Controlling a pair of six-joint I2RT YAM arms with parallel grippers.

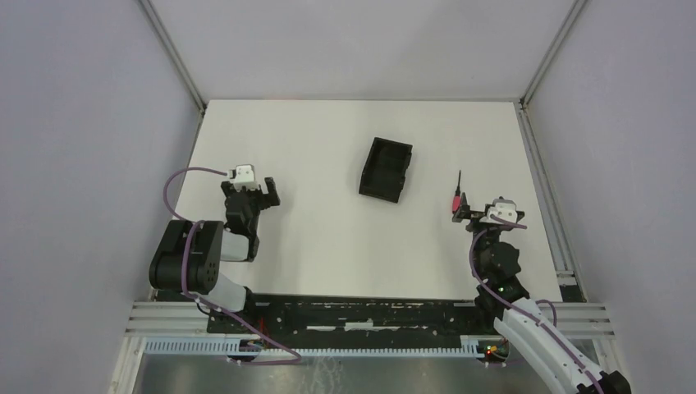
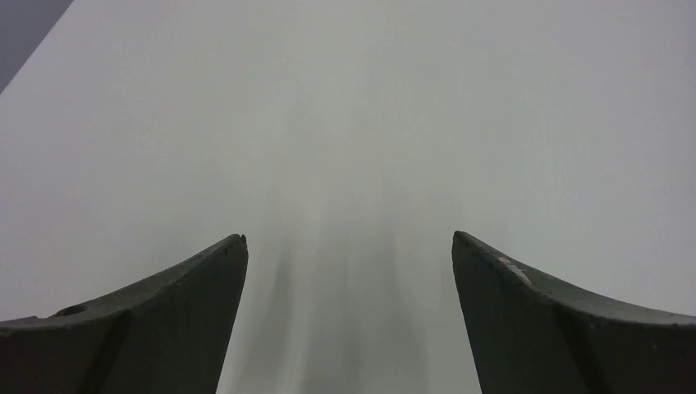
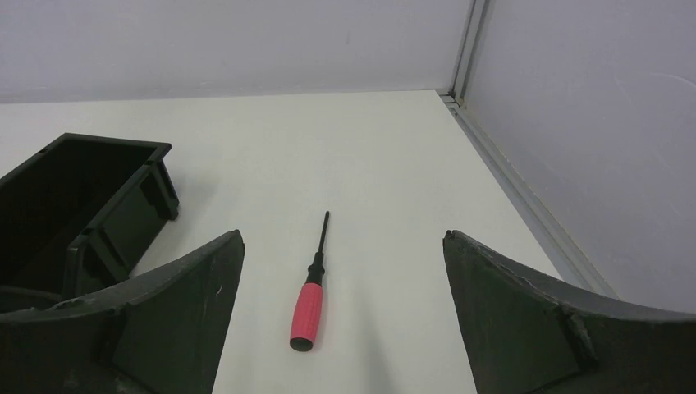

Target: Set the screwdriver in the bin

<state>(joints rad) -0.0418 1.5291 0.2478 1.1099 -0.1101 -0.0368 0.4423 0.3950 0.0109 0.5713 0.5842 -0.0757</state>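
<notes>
My right gripper will next tip downward, move outward and lower onto the screwdriver's dark collar, because the collar is below and outward of the open fingers.
The screwdriver, with a short red handle and a thin dark shaft, lies on the white table at the right, shaft pointing away. In the right wrist view the screwdriver lies between and ahead of my open fingers. My right gripper sits just behind its handle, open and empty. The bin, a small black open tray, stands at the table's middle, and its end shows at the left of the right wrist view. My left gripper is open and empty at the left, over bare table.
Grey walls enclose the table on three sides. An aluminium rail runs along the right edge, well away from the screwdriver; it also shows in the right wrist view. A black mounting rail spans the near edge.
</notes>
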